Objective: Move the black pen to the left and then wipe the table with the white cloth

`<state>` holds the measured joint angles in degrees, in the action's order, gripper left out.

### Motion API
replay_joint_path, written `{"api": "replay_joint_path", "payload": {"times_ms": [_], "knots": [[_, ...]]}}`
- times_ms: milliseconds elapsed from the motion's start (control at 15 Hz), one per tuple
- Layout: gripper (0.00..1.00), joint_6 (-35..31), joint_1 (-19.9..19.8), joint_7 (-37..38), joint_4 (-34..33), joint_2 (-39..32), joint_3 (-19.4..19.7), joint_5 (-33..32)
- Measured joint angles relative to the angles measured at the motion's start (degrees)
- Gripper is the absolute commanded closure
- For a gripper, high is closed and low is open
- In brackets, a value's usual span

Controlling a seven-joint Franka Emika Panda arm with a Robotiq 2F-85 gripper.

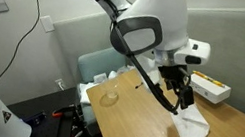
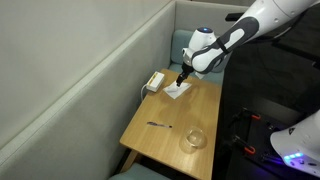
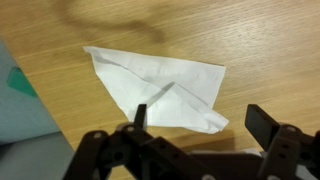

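Note:
I will next lower my open gripper onto the raised fold that stands up in the crumpled white cloth, then close the gripper's fingers there.
The white cloth [image 3: 160,88] lies crumpled on the wooden table [image 3: 255,40]; it also shows in both exterior views [image 1: 191,128] [image 2: 178,91]. My gripper [image 3: 200,122] is open and empty, hovering just above the cloth's near edge, with one finger over the cloth and the other over bare wood. It also shows in both exterior views [image 1: 181,96] [image 2: 182,80]. The black pen [image 2: 159,125] lies on the table well away from the gripper, toward the other end.
A clear glass [image 2: 194,138] [image 1: 109,97] stands on the table near the pen's end. A white and yellow box [image 1: 210,91] [image 2: 154,81] sits at the table edge by the wall. A teal chair [image 1: 97,69] stands beside the table.

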<state>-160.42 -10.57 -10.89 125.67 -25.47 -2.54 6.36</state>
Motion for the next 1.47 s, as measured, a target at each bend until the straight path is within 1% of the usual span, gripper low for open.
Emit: {"api": "replay_joint_path", "payload": {"times_ms": [267, 467, 733, 1000, 1067, 1133, 1467], "knots": [[0.00, -0.7, -1.6, 0.0, -3.1, -4.5, -0.2, 0.2], [0.00, -2.2, -3.5, -0.6, -5.3, -7.4, -1.6, 0.6], [0.00, -6.2, -5.5, -1.6, -7.5, -10.9, -3.9, 0.7], [0.00, -10.3, -6.4, -2.2, -9.0, -14.1, -4.9, 0.5], [0.25, -10.9, -6.5, -2.2, -9.5, -14.8, -5.1, 0.4], [0.26, -11.3, -6.6, -2.2, -9.9, -15.5, -5.2, 0.3], [0.64, -12.4, -6.7, -2.2, -11.5, -17.9, -5.2, -1.2]]}}
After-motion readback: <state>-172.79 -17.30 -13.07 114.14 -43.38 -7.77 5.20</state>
